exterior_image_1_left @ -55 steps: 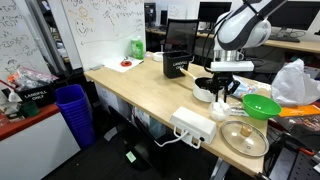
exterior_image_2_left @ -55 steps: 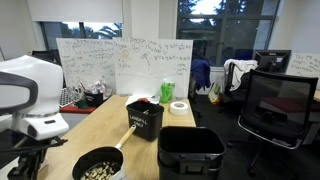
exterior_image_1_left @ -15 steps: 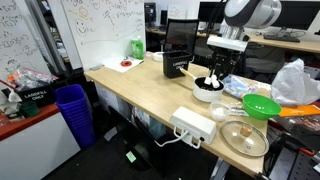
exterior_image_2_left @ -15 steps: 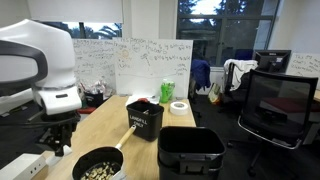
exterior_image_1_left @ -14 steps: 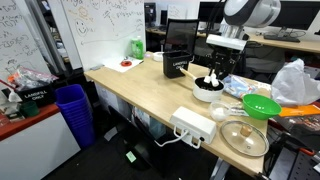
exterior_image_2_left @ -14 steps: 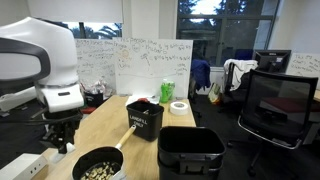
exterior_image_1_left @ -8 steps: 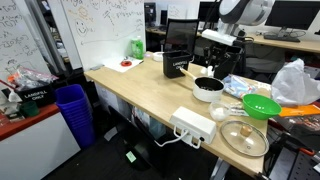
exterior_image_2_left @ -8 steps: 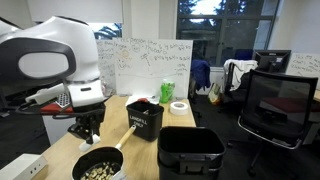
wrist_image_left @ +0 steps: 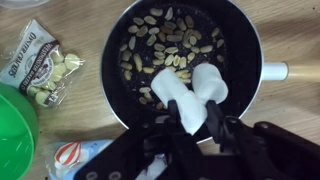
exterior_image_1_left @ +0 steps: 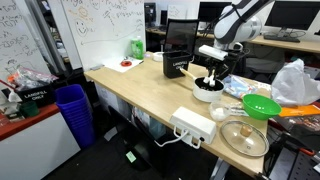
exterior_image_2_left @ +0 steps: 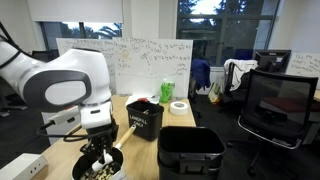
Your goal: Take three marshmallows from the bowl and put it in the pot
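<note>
The white marshmallow [wrist_image_left: 180,102] is already held over the pot's dark inside, so my gripper will lower a little toward the nuts in the pot and release it there.
The pot [wrist_image_left: 250,45] is white-sided with a dark inside and holds many nuts. It also shows in both exterior views [exterior_image_1_left: 203,93] [exterior_image_2_left: 112,160]. My gripper [wrist_image_left: 193,122] hangs low over the pot's inside, shut on a white marshmallow [wrist_image_left: 180,102]. A second marshmallow [wrist_image_left: 212,82] is held beside the first. The gripper shows at the pot in both exterior views [exterior_image_1_left: 212,80] [exterior_image_2_left: 100,157]. The bright green bowl [wrist_image_left: 14,130] is beside the pot and also shows in an exterior view [exterior_image_1_left: 262,106]. Its contents are not visible.
A clear bag of oyster crackers [wrist_image_left: 45,70] and a red-and-white packet [wrist_image_left: 75,158] lie next to the bowl. A white power strip [exterior_image_1_left: 193,125] and a round glass lid [exterior_image_1_left: 245,138] sit near the table's front edge. A black box [exterior_image_2_left: 145,118] and black bin [exterior_image_2_left: 190,150] stand beside the pot.
The arm has swung round over the pot and the gripper has come across to above its mouth, with the marshmallows.
</note>
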`<state>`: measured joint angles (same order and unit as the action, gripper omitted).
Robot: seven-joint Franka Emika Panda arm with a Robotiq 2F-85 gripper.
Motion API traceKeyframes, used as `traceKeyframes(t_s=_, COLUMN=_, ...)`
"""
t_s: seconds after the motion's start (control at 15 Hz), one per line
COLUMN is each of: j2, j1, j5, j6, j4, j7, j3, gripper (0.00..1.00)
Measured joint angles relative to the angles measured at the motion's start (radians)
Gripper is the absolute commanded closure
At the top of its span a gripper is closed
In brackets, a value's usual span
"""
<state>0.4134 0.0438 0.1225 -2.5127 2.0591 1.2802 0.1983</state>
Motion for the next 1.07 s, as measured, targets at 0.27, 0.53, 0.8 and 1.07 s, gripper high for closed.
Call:
traceKeyframes(t_s=0.27, j2=0.036, j1=-0.008, j5=-0.005, j6=-0.011, j4=-0.014, j7=0.044, j3=0.001, gripper=0.92)
traceKeyframes(t_s=0.53, j2=0.049, j1=-0.017, j5=-0.026, j6=-0.012, j4=-0.017, j7=0.075, j3=0.002, gripper=0.65)
traceKeyframes(t_s=0.8, j2=0.055, j1=-0.028, j5=-0.039, j6=-0.012, j4=-0.016, j7=0.087, j3=0.003, gripper=0.31)
traceKeyframes(t_s=1.07, j2=0.055, j1=-0.036, j5=-0.051, j6=-0.012, j4=-0.017, j7=0.088, j3=0.004, gripper=0.04)
